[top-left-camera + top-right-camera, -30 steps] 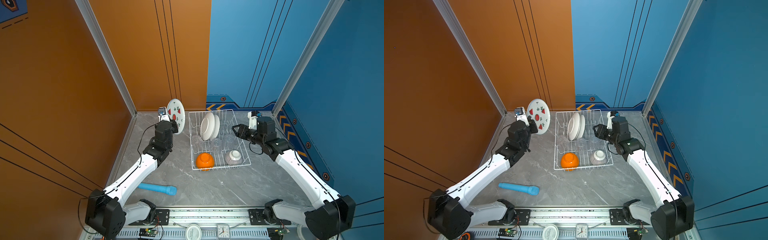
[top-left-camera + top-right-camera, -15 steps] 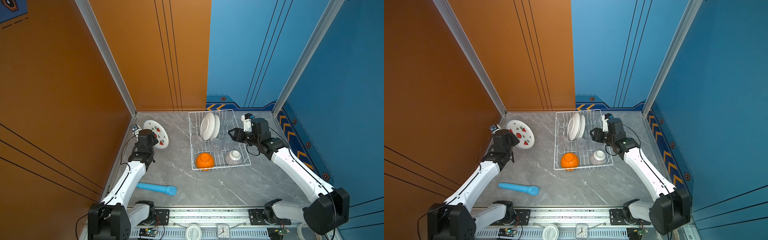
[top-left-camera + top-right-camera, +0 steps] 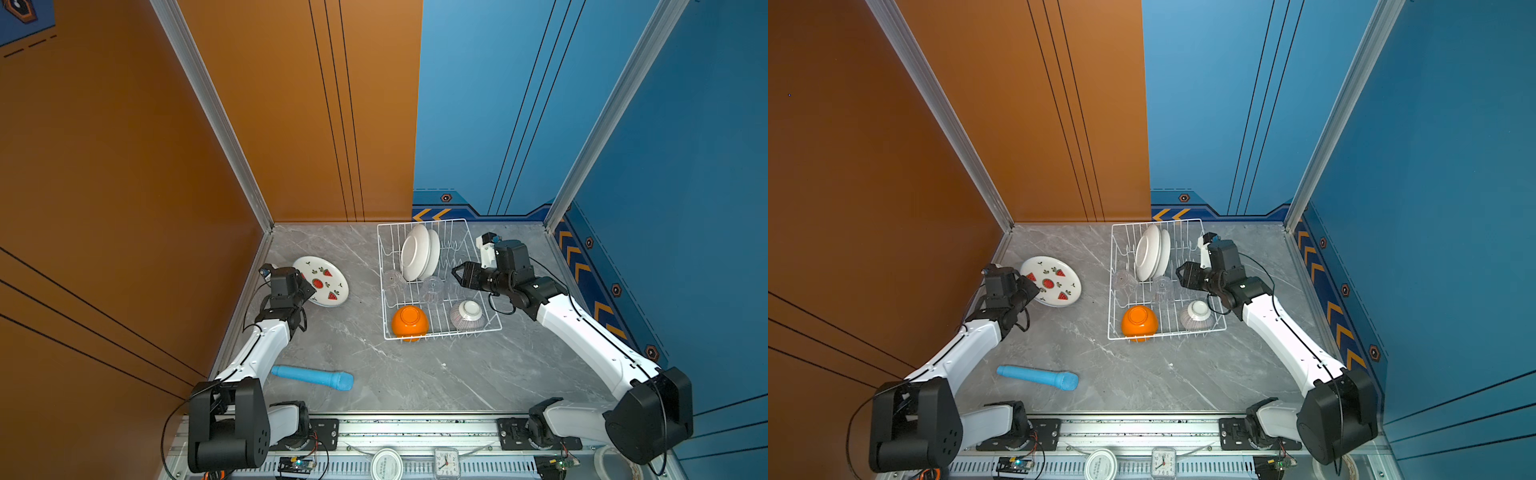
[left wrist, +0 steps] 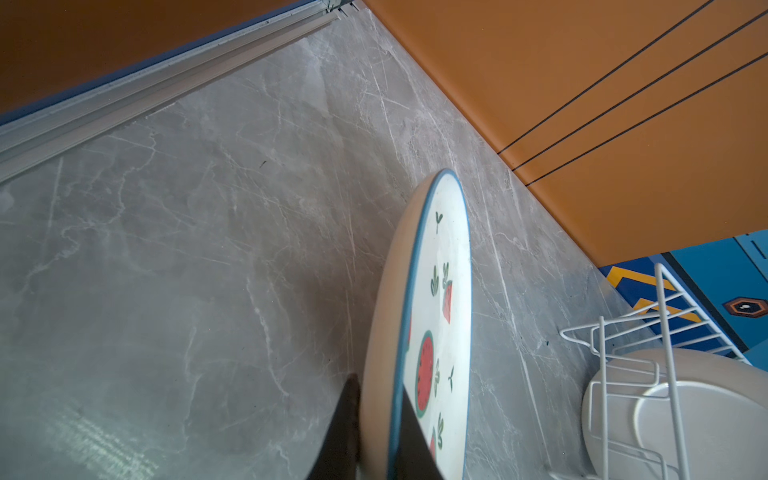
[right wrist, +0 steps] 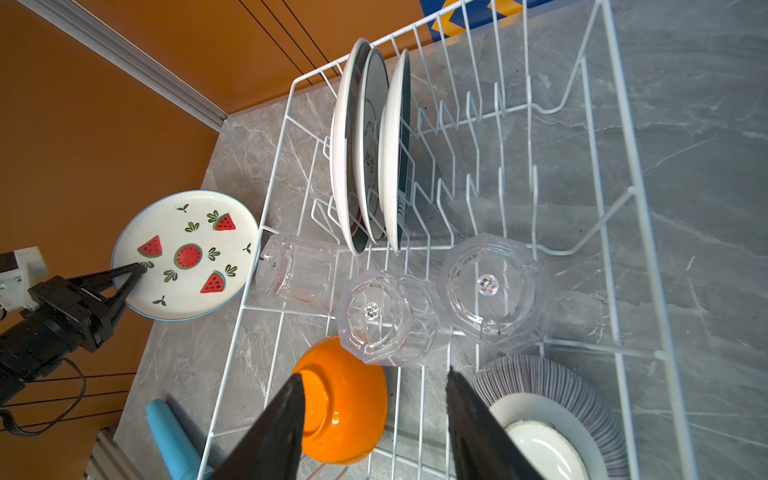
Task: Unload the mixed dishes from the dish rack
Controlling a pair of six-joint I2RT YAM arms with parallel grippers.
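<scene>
The left gripper lowers the watermelon-patterned plate [image 3: 322,280] flat onto the bare marble tabletop next and releases the plate's rim. The tabletop lies just below the gripper and its tilted plate.
My left gripper [image 3: 305,291] [image 4: 378,386] is shut on the rim of a watermelon-patterned plate [image 3: 322,280] [image 3: 1052,280] [image 4: 440,311]. The plate is tilted low over the table near the orange wall. The white dish rack [image 3: 380,266] [image 5: 633,191] holds upright plates [image 3: 415,253] [image 5: 365,145], three clear tumblers [image 5: 297,266] [image 5: 386,316] [image 5: 494,286], an orange bowl [image 3: 409,322] [image 5: 345,399] and a striped bowl [image 3: 467,313] [image 5: 552,386]. My right gripper [image 3: 457,276] [image 3: 1181,276] [image 5: 374,374] hangs open and empty over the tumblers.
A light-blue cylinder [image 3: 311,376] [image 3: 1038,377] lies on the grey marble table in front of the left arm. Orange walls close the left and back, blue walls the right. The rack stands at the back middle of the table.
My left arm swung the watermelon plate from upright beside the rack down and left toward the orange wall. The right gripper moved slightly in over the rack and stayed open.
</scene>
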